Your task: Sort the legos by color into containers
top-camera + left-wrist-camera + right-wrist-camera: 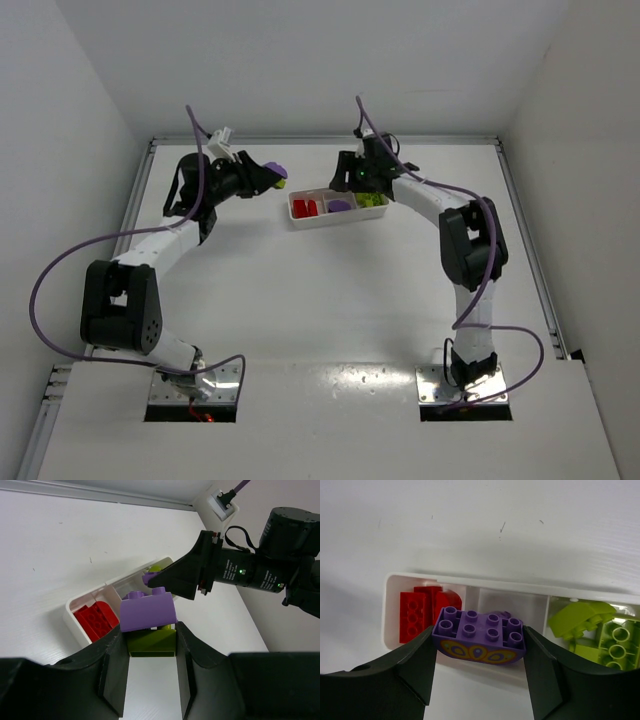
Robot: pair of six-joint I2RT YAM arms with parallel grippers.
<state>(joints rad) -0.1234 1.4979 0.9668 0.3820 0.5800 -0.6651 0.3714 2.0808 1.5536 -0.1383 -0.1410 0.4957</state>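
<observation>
I need to move my right gripper down into the tray's middle section (340, 203) (512, 601) and let go of the purple curved brick there, because a purple piece is already in that section.
My left gripper (272, 176) (149, 645) is shut on a yellow-green brick (151, 641) with a purple brick (148, 610) stacked on top, and holds it just left of the white tray (293, 212) (70, 611). My right gripper (350, 183) (479, 647) is shut on a purple curved brick (480, 637) with a yellow pattern, above the tray's middle compartment. In the right wrist view the tray (470, 580) holds red bricks (420, 612) on the left and yellow-green bricks (592, 625) on the right. A purple piece (340, 206) lies in the middle.
The right gripper's black fingers (180, 577) hang over the tray just beyond my left gripper's clump. A metal rail (320, 139) and white walls edge the table at the back and sides. Purple cables (60, 270) loop off both arms.
</observation>
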